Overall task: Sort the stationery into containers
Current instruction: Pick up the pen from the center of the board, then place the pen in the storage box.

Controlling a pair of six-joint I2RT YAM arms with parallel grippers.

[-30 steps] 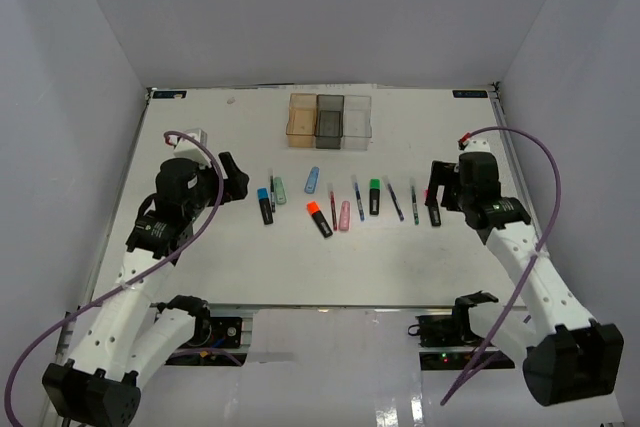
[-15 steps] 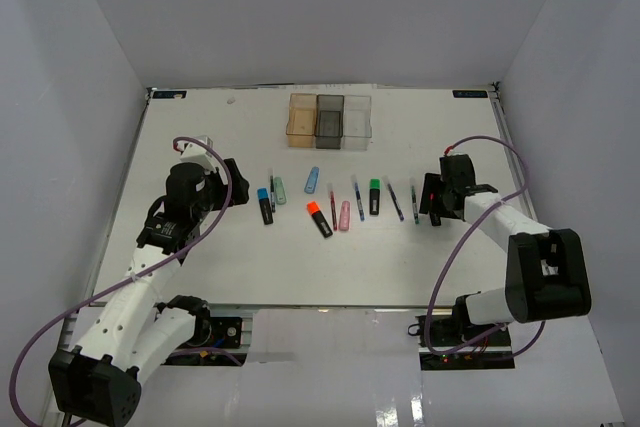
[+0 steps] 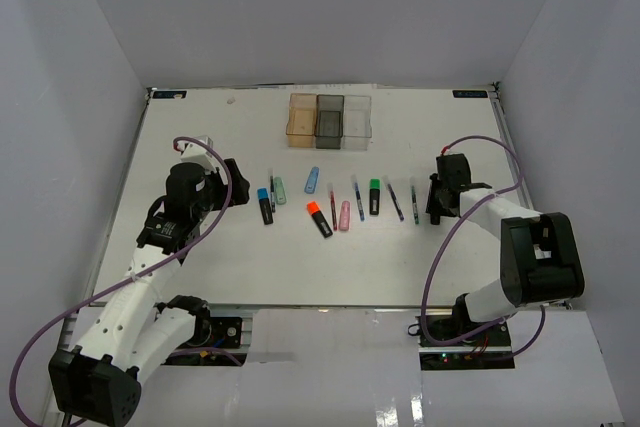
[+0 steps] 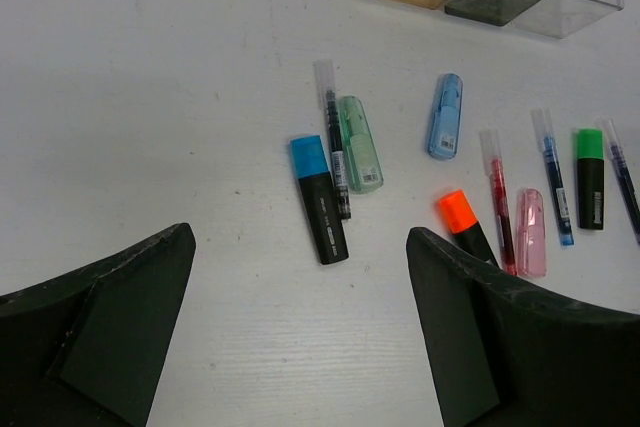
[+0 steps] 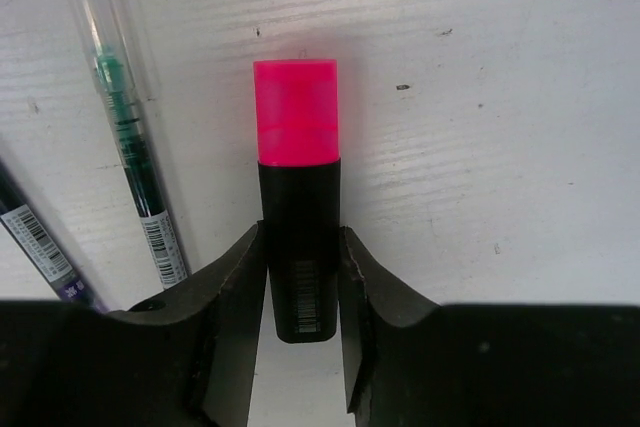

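Observation:
My right gripper lifts the black highlighter next, then swings outward, to the left in the top view, over the clear container (image 3: 357, 123), the nearest empty one.
The stationery lies in a loose row across the middle of the table. My right gripper (image 5: 300, 247) is down on the table at the row's right end, shut on a black highlighter with a pink cap (image 5: 298, 137), one finger against each side of its body. From above, the right gripper (image 3: 433, 209) covers that highlighter. A thin green pen (image 5: 130, 137) lies just to its left. My left gripper (image 4: 298, 237) hovers open and holds nothing, short of a blue-capped highlighter (image 4: 320, 202) and a mint highlighter (image 4: 358, 144). The containers, amber (image 3: 301, 119), grey (image 3: 329, 119) and clear (image 3: 357, 119), stand at the back.
Between the arms lie a pastel blue highlighter (image 3: 312, 180), an orange-capped one (image 3: 318, 218), a red pen (image 3: 333, 204), a pink pastel highlighter (image 3: 345, 215), a blue pen (image 3: 358, 197) and a green-capped highlighter (image 3: 374, 196). White walls close in the table on three sides.
The right arm has dropped low to the table, and its jaws have closed from wide open onto the pink-capped highlighter. The left arm shifted slightly and stays open.

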